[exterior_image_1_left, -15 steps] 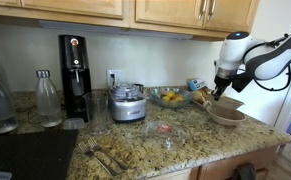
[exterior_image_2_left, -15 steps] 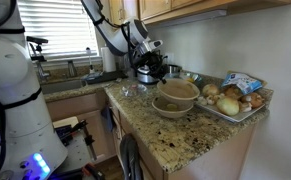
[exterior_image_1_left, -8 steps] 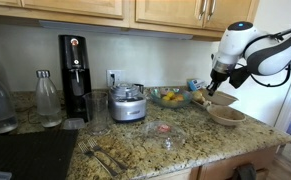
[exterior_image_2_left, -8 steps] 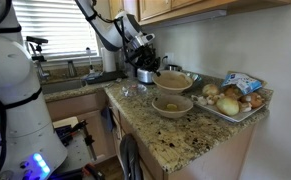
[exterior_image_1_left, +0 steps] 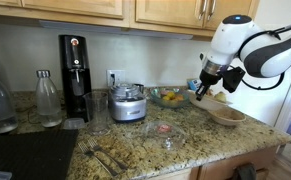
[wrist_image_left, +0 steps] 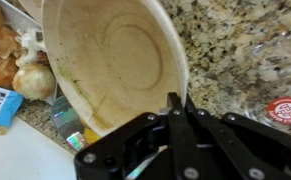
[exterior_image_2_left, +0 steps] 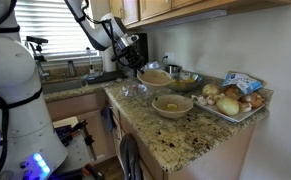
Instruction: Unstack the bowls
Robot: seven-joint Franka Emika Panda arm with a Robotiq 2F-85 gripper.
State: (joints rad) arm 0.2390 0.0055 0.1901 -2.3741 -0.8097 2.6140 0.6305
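Observation:
The bare granite between the other beige bowl and the glass dish is empty, so my gripper should next lower onto that spot and release the rim of its beige bowl.
My gripper (wrist_image_left: 175,100) is shut on the rim of a beige bowl (wrist_image_left: 115,55) with a cream inside and holds it tilted above the granite counter. In an exterior view the held bowl (exterior_image_2_left: 154,76) hangs in the air beside the gripper (exterior_image_2_left: 137,68). The other beige bowl (exterior_image_2_left: 172,103) sits alone on the counter, also seen in an exterior view (exterior_image_1_left: 226,114) to the right of the gripper (exterior_image_1_left: 201,91).
A glass bowl of yellow fruit (exterior_image_1_left: 169,97) and a food processor (exterior_image_1_left: 128,104) stand at the back. A tray of onions and garlic (exterior_image_2_left: 235,100) sits by the wall. A small glass dish (exterior_image_1_left: 163,128), forks (exterior_image_1_left: 103,155), bottles (exterior_image_1_left: 48,98) and a coffee machine (exterior_image_1_left: 74,78) stand further along.
The gripper has lifted the upper bowl off the lower one and carried it up and away toward the fruit bowl. The lower bowl stayed on the counter.

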